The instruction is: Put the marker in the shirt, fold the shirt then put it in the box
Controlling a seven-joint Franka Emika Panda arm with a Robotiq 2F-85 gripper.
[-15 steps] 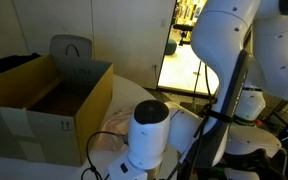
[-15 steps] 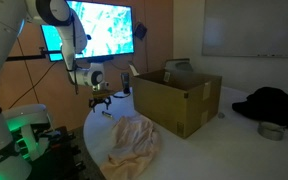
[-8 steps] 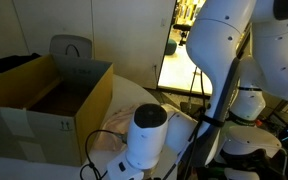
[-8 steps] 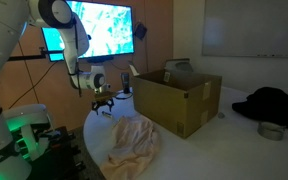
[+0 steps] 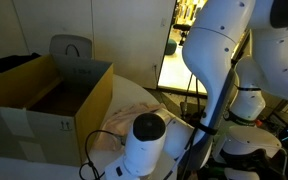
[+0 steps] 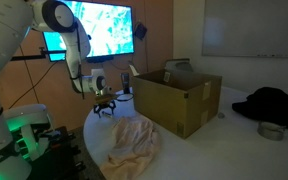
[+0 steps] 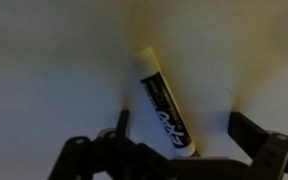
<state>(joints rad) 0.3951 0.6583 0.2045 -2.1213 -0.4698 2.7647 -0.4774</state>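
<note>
The marker is already between my gripper's spread fingers, so next my gripper should stay low over the table and close them on the marker's printed body (image 7: 168, 114).
In the wrist view a white marker (image 7: 162, 100) with black print lies on the pale table, slanted. It sits between my gripper's (image 7: 184, 125) two dark fingers, nearer the left one. The fingers are spread apart and do not touch it. In an exterior view the gripper (image 6: 104, 101) hangs low over the table's far left part, behind the crumpled cream shirt (image 6: 134, 140) and to its left. The open cardboard box (image 6: 179, 95) stands behind the shirt. The box (image 5: 44, 95) and a bit of the shirt (image 5: 109, 140) also show in an exterior view, where the arm hides the gripper.
A lit screen (image 6: 99, 30) hangs behind the arm. A dark garment (image 6: 269, 103) and a small round tin (image 6: 271, 130) lie at the table's far end. A grey chair back (image 5: 71, 47) stands behind the box.
The gripper has moved slightly down and toward the shirt, settling lower over the table. The shirt and box have not moved.
</note>
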